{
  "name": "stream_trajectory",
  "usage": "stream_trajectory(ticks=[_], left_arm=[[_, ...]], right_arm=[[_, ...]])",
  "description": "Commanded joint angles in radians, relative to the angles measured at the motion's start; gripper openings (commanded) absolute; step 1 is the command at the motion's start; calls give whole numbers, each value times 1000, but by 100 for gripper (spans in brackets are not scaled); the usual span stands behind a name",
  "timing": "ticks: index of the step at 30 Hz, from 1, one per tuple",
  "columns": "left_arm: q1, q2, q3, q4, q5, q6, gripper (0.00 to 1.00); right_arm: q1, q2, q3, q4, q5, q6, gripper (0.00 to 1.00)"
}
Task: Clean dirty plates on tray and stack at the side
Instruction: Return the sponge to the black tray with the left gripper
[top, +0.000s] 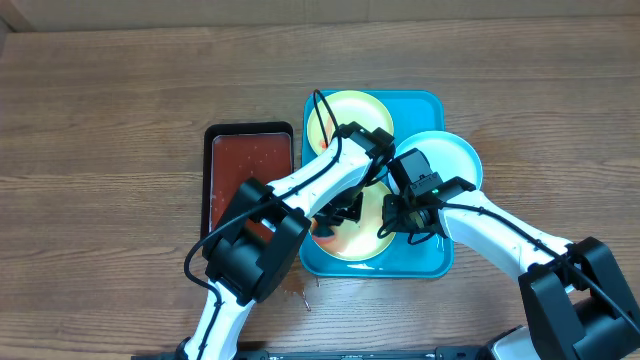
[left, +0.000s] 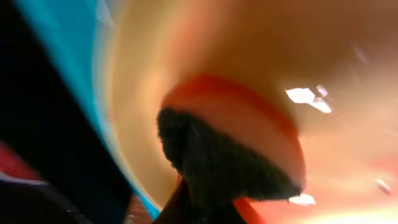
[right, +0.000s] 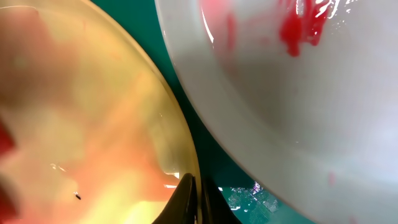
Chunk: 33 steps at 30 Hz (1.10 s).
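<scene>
My left gripper will next raise the sponge and move over to the black tray's red liquid (top: 240, 180), on its left in the overhead view. Then it will lower the sponge and let go.
Three plates lie on the turquoise tray (top: 425, 262). A yellow-green plate (top: 350, 112) is at the back and a pale blue-white plate (top: 455, 160) with red smears is at the right. A front yellow-green plate (top: 360, 245) has a red-orange smear. My left gripper (top: 340, 212) is over the front plate, shut on a dark sponge (left: 230, 155) with a red-orange layer, pressed on that plate (left: 348, 62). My right gripper (top: 397, 222) is shut on the front plate's right rim; its fingers (right: 196, 199) pinch the edge of this plate (right: 93, 124). The blue-white plate (right: 298, 112) lies just beside them.
A smaller black tray (top: 250, 127) of red liquid stands against the turquoise tray's left side. Wooden table surrounds both trays. A few small red drops lie on the wood near the tray's front left corner (top: 300, 292).
</scene>
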Motion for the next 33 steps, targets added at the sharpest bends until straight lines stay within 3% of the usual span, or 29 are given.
stream_trajectory(ticks=[1, 9, 15, 22, 26, 31, 33], left_arm=[[10, 9, -3, 1, -141, -72, 4], [72, -143, -3, 27, -3, -74, 4], [212, -359, -3, 71, 136, 27, 5], [403, -429, -10, 26, 133, 95, 5], [492, -424, -113, 82, 134, 124, 5], [529, -419, -332, 264, 164, 139, 4], [529, -419, -371, 298, 179, 139, 15]], right_arm=[[2, 13, -8, -10, 43, -21, 4], [2, 13, -8, -14, 43, -21, 4], [2, 13, -8, -14, 43, -21, 4], [2, 13, -8, -13, 43, -21, 4], [2, 13, -8, -14, 43, -21, 4], [2, 13, -8, -14, 44, -21, 4], [2, 12, -8, -15, 47, -21, 4]])
